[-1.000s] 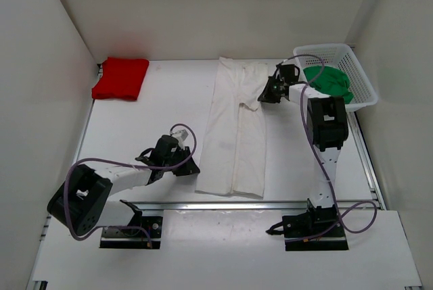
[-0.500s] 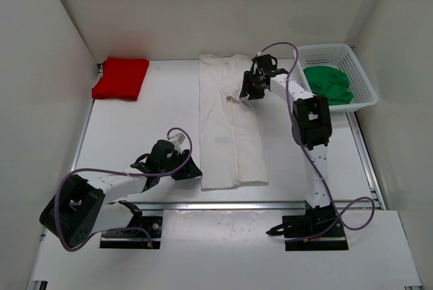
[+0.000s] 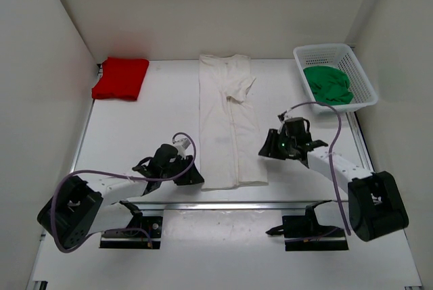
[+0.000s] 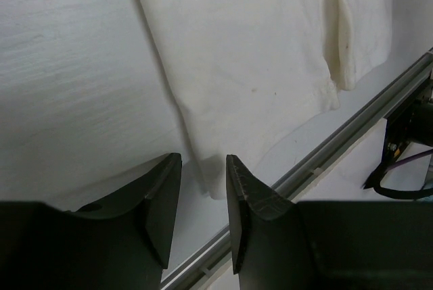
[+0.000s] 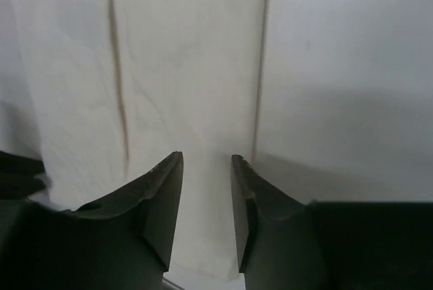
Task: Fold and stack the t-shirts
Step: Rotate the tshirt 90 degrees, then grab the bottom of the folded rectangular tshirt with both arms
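Observation:
My right gripper is above the white t-shirt's edge on the basket side, farther out than the near corner, which is nearer my base, so it needs to move back and down onto that corner next.
The white t-shirt (image 3: 226,128) lies as a long narrow strip down the table's middle, its right sleeve folded inward near the far end. My left gripper (image 3: 196,175) is open at the shirt's near left corner; in the left wrist view (image 4: 203,168) that corner of the shirt (image 4: 257,46) lies just ahead of the parted jaws. My right gripper (image 3: 265,149) is open at the shirt's right edge; in the right wrist view (image 5: 206,161) it hovers over the shirt (image 5: 189,67). The red t-shirt (image 3: 120,77) lies folded at the far left. The green t-shirt (image 3: 328,84) is bunched in the basket.
The white mesh basket (image 3: 325,50) stands at the far right corner. A metal rail (image 3: 270,204) runs along the table's near edge, just in front of the shirt's hem, and shows in the left wrist view (image 4: 352,134). White walls close in the table on three sides.
My right gripper has let go of the far sleeve, now folded inward, and drawn back to the shirt's near right edge. My left gripper has edged closer to the near left corner.

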Motion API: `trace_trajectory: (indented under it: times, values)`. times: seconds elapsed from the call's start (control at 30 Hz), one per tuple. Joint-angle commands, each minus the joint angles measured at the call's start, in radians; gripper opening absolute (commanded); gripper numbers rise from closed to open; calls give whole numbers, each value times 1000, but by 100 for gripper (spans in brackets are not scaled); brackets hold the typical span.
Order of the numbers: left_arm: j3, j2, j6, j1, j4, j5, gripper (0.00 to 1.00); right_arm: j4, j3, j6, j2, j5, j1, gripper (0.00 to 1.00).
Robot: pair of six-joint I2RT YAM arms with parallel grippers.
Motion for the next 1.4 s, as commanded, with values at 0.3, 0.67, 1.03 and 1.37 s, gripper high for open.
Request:
trace_trajectory:
  times: [0.3,0.67,1.03,1.37]
  values:
    - [-74,-40,43,-32,-180,-42,45,-35,-329,116,-314,-42,55,42]
    - [-52,8,13,-80,-140,1,41,-41,-445,202,-476,-60,69,8]
    - [-123,-192,63,6,-305,30,0,-345,-506,461,-823,32,396,0]
    - [-85,-328,-3,9,-381,93,0,-394,-411,368,-814,-3,289,0]
